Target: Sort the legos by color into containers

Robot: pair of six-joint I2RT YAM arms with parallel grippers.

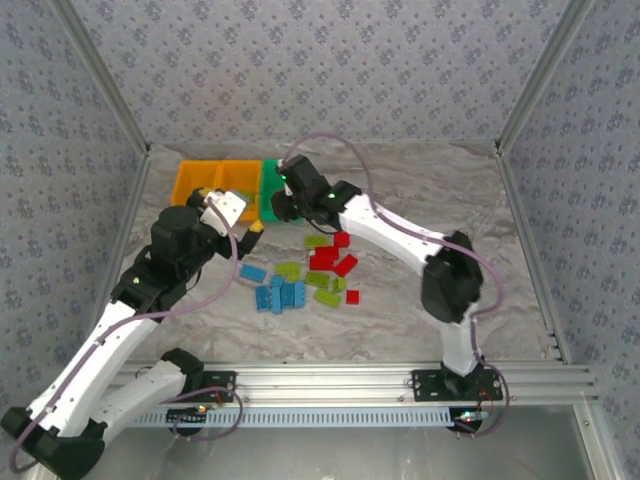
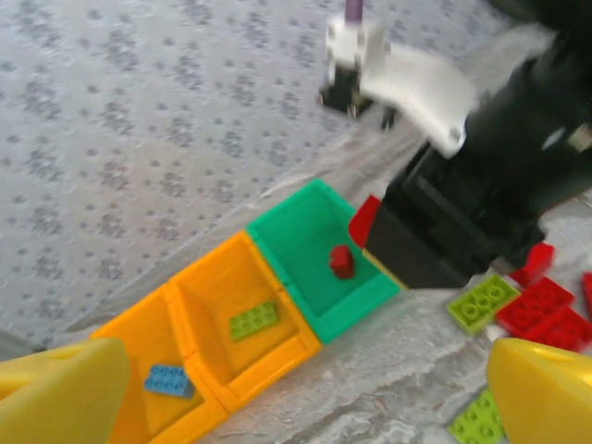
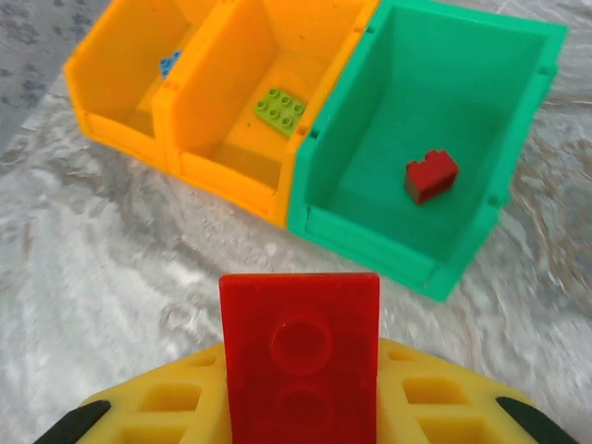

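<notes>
The robot's right gripper should next move outward over the bottom of the green container and let go of the flat red lego, because that container is just outward of the gripper.
My right gripper (image 3: 299, 402) is shut on a flat red lego (image 3: 299, 356), held just short of the green container (image 3: 370, 236). That bin holds one small red lego (image 3: 430, 176). The middle orange container (image 3: 231, 176) holds a lime lego (image 3: 280, 108), and the far orange container (image 3: 111, 120) holds a blue one (image 3: 168, 65). From above, the right gripper (image 1: 283, 206) hangs at the green bin's near edge. My left gripper (image 1: 243, 228) stands open and empty beside the orange bins, its yellow fingertips (image 2: 55, 388) wide apart. Loose legos (image 1: 305, 275) in blue, lime and red lie in mid-table.
The three bins (image 1: 230, 165) stand joined in a row at the back left of the crinkled grey table cover. Patterned walls close in the back and both sides. The right arm's black wrist (image 2: 481, 203) crosses close in front of the left wrist camera.
</notes>
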